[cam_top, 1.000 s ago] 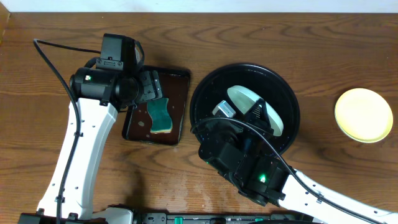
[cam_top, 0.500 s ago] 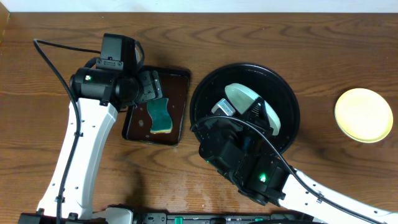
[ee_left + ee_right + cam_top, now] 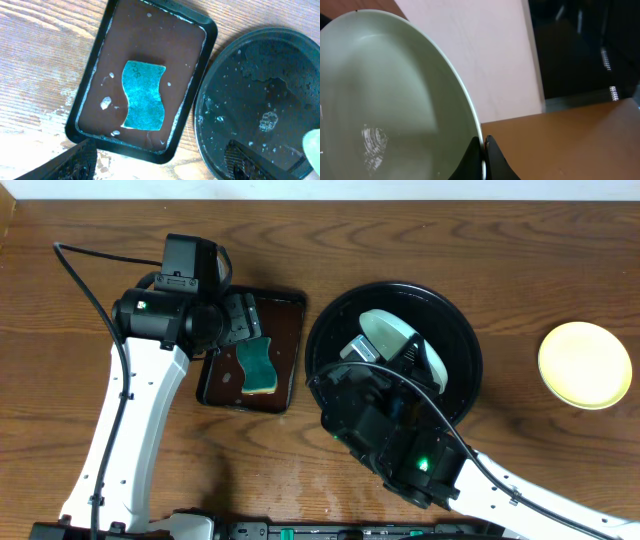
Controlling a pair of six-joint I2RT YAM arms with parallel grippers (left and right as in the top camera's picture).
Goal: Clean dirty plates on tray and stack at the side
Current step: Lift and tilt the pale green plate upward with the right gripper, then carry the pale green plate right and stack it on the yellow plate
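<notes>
To the right of my right gripper in the overhead view lies the pale yellow plate (image 3: 585, 365), so I will swing over it, level the tilted plate, lower and release.
My right gripper (image 3: 483, 150) is shut on the rim of a pale mint-blue plate (image 3: 385, 100) and holds it tilted on edge over the black tray (image 3: 462, 320). In the overhead view the plate (image 3: 384, 330) shows just beyond that gripper (image 3: 408, 358). The pale yellow plate (image 3: 585, 365) lies flat on the table at the right. A second mint plate does not show. My left gripper (image 3: 162, 167) is open and empty, hovering over the brown tray's far left part; it also shows in the overhead view (image 3: 243, 320).
A dark brown rectangular tray (image 3: 192, 107) holds a teal sponge (image 3: 144, 95) and foam specks. It stands just left of the wet black tray (image 3: 260, 75). The wood beside the brown tray is wet.
My right gripper has shifted the mint plate slightly toward the far side of the black tray. The left arm has not moved.
</notes>
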